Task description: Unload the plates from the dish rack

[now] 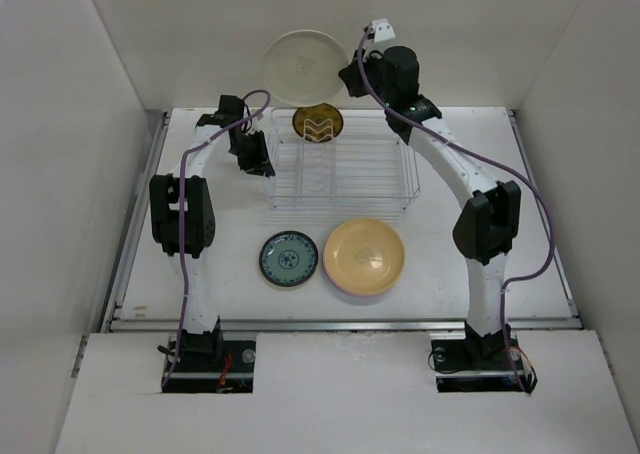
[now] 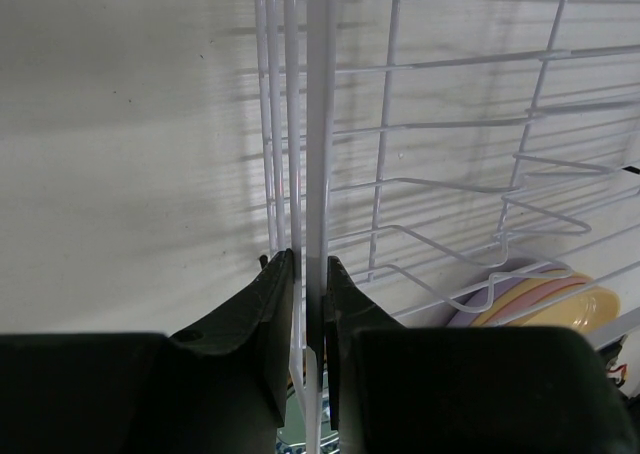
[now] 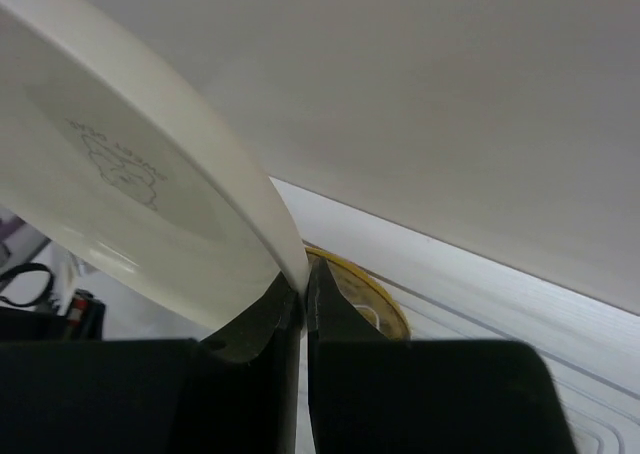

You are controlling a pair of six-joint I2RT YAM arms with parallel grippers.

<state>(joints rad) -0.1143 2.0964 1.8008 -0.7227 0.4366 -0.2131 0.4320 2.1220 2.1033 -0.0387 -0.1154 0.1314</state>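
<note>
The cream plate already hangs clear of the rack, so my right gripper needs to carry it back and down onto the tan-yellow plate's stack (image 1: 364, 257) and release its rim.
My right gripper (image 1: 350, 76) is shut on the rim of a cream plate (image 1: 305, 67) and holds it in the air above the back of the white wire dish rack (image 1: 340, 174). In the right wrist view the jaws (image 3: 305, 274) pinch the cream plate's edge (image 3: 120, 174). A small mustard-yellow patterned plate (image 1: 318, 124) stands upright at the rack's far end and also shows in the right wrist view (image 3: 378, 306). My left gripper (image 1: 250, 154) is shut on the rack's left side wire (image 2: 318, 154), its fingertips (image 2: 310, 269) on either side of it.
A tan-yellow plate (image 1: 364, 256) lies on a stack with pink and lavender rims on the table in front of the rack, and the stack shows in the left wrist view (image 2: 540, 299). A small teal patterned plate (image 1: 289, 258) lies to its left. White walls enclose the table.
</note>
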